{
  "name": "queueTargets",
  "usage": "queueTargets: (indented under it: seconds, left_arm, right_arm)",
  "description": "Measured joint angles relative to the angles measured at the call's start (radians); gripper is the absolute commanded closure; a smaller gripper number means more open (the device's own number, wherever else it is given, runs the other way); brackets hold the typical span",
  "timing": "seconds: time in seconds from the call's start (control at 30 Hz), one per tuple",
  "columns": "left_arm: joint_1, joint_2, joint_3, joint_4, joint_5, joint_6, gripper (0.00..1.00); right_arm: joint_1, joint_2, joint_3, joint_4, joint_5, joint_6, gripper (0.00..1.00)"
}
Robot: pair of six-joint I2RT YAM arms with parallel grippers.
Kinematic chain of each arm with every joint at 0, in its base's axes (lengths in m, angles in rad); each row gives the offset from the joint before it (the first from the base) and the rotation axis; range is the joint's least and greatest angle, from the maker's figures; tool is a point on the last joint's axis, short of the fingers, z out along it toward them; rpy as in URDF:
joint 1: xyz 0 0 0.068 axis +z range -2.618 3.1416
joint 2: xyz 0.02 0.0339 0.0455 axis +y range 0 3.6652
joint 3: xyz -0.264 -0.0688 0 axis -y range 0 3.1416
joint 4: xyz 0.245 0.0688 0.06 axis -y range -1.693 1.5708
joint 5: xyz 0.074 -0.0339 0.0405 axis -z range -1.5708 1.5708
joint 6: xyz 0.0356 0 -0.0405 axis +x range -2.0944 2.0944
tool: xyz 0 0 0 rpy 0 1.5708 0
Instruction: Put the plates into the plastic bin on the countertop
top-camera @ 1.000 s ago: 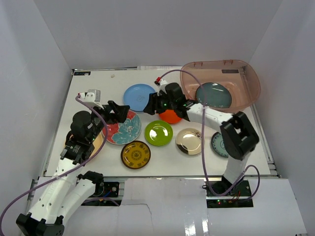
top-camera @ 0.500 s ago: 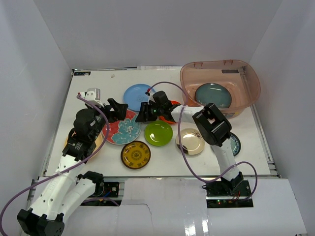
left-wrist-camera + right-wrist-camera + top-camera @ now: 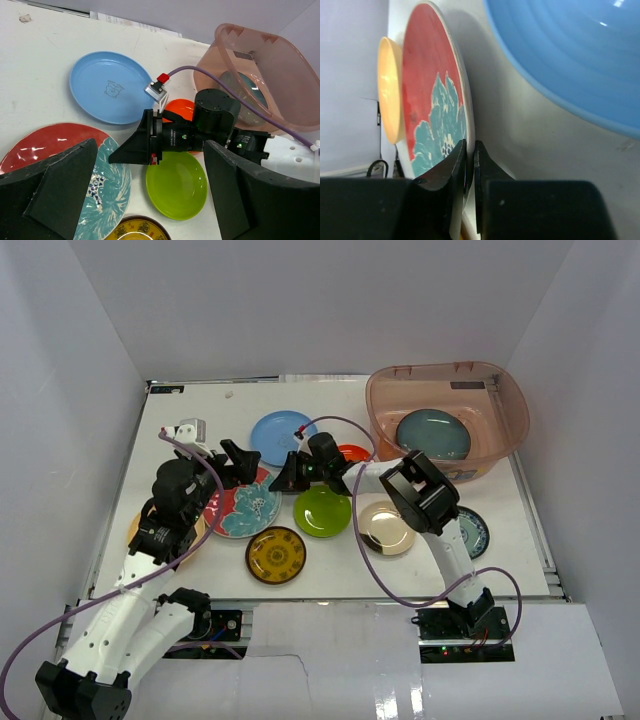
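My right gripper lifts high and to the right in the top view next, then releases over the dark teal plate, because the bin's side is tall.
My right gripper reaches left across the countertop and is shut on the right rim of the red floral plate. Above that plate hovers my left gripper, open and holding nothing. The light blue plate, orange plate, green plate, gold plate, brown-yellow plate and teal patterned plate lie flat. A tan plate sits partly under my left arm. The plastic bin at the back right holds a dark teal plate.
White walls enclose the table on three sides. The right arm's purple cable loops over the orange plate toward the bin. A small silver camera sits on my left wrist near the back left, with a cable plugged into it.
My right gripper moved left from beside the orange plate to the red floral plate's rim and closed on it. My left gripper stayed open and barely shifted.
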Motion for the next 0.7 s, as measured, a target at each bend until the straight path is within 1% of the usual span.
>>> queueTargets:
  seconds: [0.1,0.23,0.4,0.47,0.57,0.7]
  left_arm:
    - [0.005,-0.002,0.000,0.000,-0.001,0.000,0.02]
    - [0.013,-0.019,0.000,-0.003,-0.017,0.000,0.02]
    - [0.022,-0.053,0.000,-0.007,-0.055,0.000,0.02]
    - [0.024,-0.064,0.000,-0.007,-0.069,0.000,0.02]
    - [0.024,-0.075,0.000,-0.007,-0.072,-0.001,0.02]
    - [0.024,-0.078,0.000,-0.007,-0.055,-0.001,0.02]
  right_arm:
    - [0.004,-0.030,-0.014,0.017,0.008,0.018,0.92]
    - [0.011,-0.121,-0.055,-0.014,0.057,-0.015,0.92]
    - [0.002,-0.299,-0.113,-0.079,0.108,-0.068,0.92]
    - [-0.025,-0.396,-0.145,-0.088,0.117,-0.079,0.92]
    - [-0.124,-0.554,-0.199,-0.087,0.097,-0.088,0.92]
    - [-0.389,-0.744,-0.276,-0.070,0.074,-0.079,0.92]
